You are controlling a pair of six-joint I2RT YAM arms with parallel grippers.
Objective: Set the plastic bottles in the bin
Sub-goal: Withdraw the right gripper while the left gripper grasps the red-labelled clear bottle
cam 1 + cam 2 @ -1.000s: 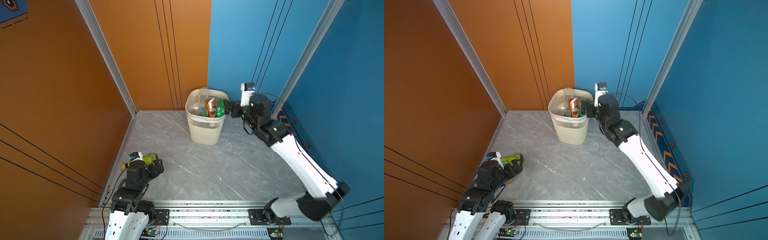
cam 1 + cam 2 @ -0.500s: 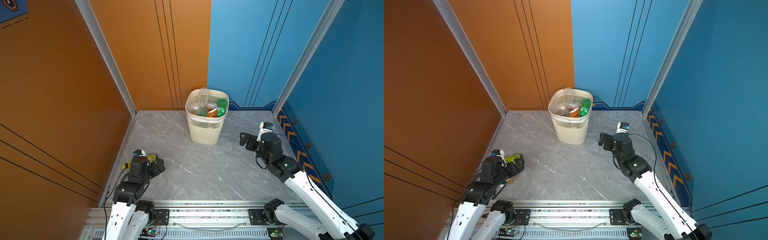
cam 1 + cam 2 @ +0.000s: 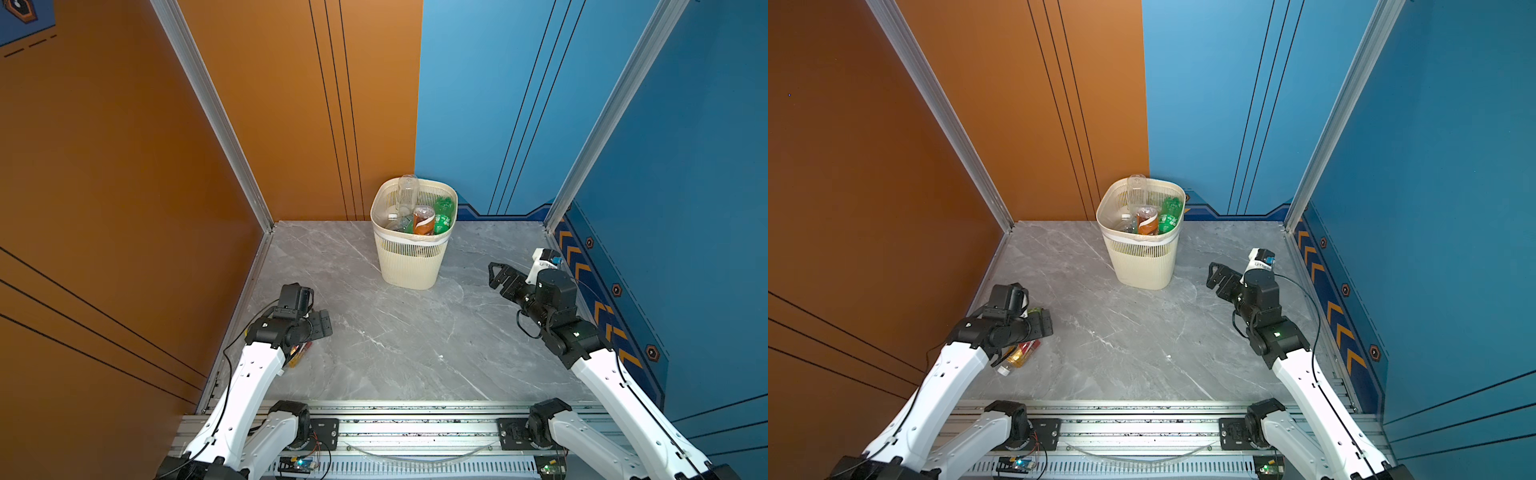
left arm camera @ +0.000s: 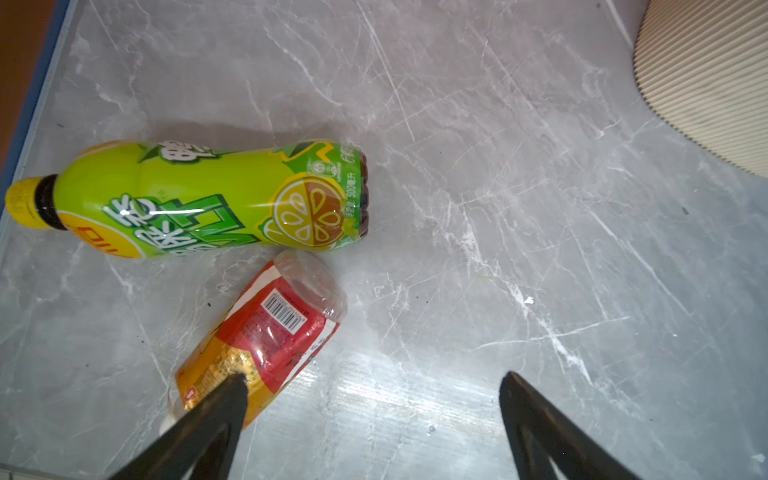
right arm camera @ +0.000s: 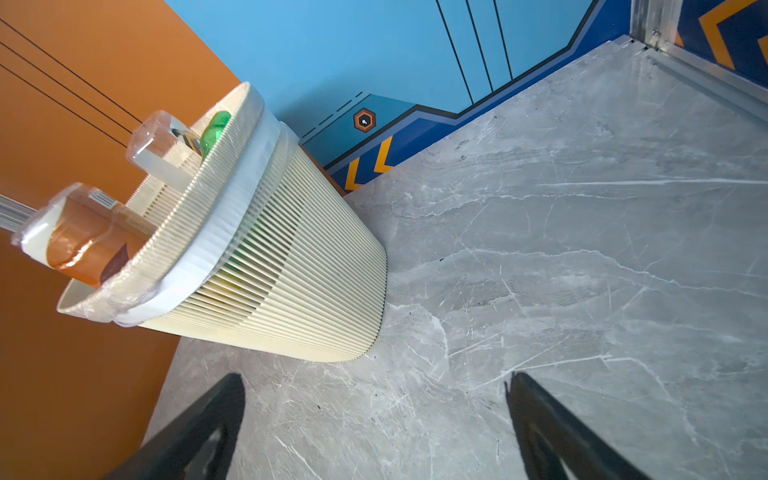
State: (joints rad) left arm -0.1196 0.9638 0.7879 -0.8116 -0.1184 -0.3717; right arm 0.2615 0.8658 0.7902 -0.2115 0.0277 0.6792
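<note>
Next, my left gripper moves toward the orange wall and down onto the red bottle's labelled body (image 3: 1023, 353) (image 4: 262, 336), because the red bottle lies nearer one open finger than the other.
The cream slatted bin (image 3: 409, 266) (image 3: 1142, 266) (image 5: 291, 270) stands at the back. It holds several plastic bottles, among them an orange-labelled one (image 3: 424, 220), a green one (image 3: 442, 216) and a clear one (image 3: 406, 193) that stick up above the rim. Two bottles lie on the floor by the left wall: a yellow-green labelled one (image 4: 208, 199) and a red-and-orange labelled one (image 4: 266, 336) (image 3: 1021, 353). My left gripper (image 4: 372, 378) (image 3: 1044, 324) hangs open over them, with one finger (image 4: 216, 411) across the red bottle's neck end. My right gripper (image 5: 374, 377) (image 3: 496, 276) is open and empty, right of the bin.
The orange wall and its metal floor rail (image 3: 249, 299) run close along the left of the two loose bottles. The blue wall with chevron stripes (image 3: 598, 307) stands just right of the right arm. A metal rail (image 3: 395, 419) crosses the front edge.
The right gripper has drawn back from the bin's rim, down and toward the right front. The left gripper has shifted slightly right over the floor bottles.
</note>
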